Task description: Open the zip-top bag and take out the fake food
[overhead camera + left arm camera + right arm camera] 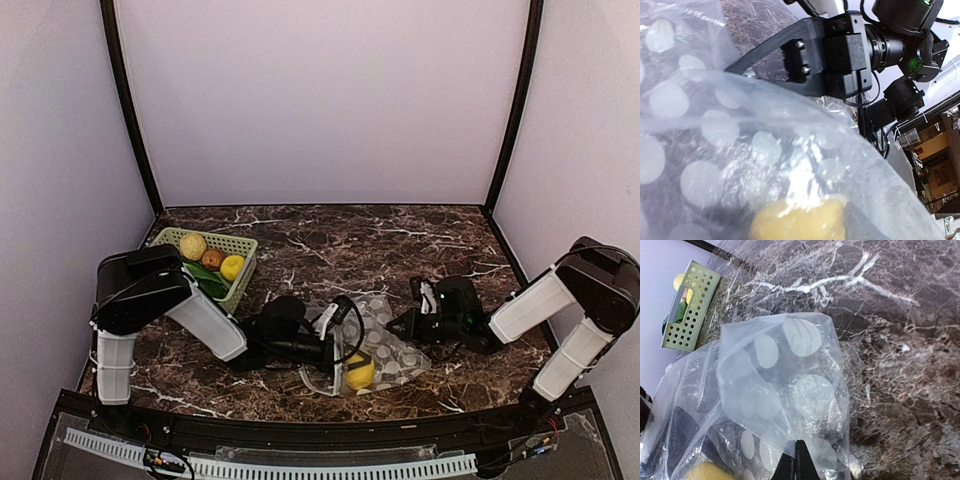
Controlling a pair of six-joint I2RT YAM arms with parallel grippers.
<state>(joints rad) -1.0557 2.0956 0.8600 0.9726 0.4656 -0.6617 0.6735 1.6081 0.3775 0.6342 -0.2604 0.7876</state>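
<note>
The basket of food is outward and to the left of my left gripper in the top view. My left gripper should next lift the lemon out, move it over the basket and let it go.
The zip-top bag [388,335] lies crumpled on the marble table between my two grippers. One yellow lemon-like piece of fake food [358,373] is inside it at the near edge. My left gripper [345,356] is at the bag's left side, right by the lemon. In the left wrist view dotted film [715,125] covers my fingers, and the lemon [800,222] sits low and central between two dark shapes. My right gripper [797,462] is shut, pinching the bag's film [790,380] at its right edge [412,325].
A pale green slotted basket [236,243] stands at the back left, holding a lemon-like piece [193,246], an orange-brown one [212,259], a yellow one [232,267] and a green leafy piece [205,281]. The basket also shows in the right wrist view [690,310].
</note>
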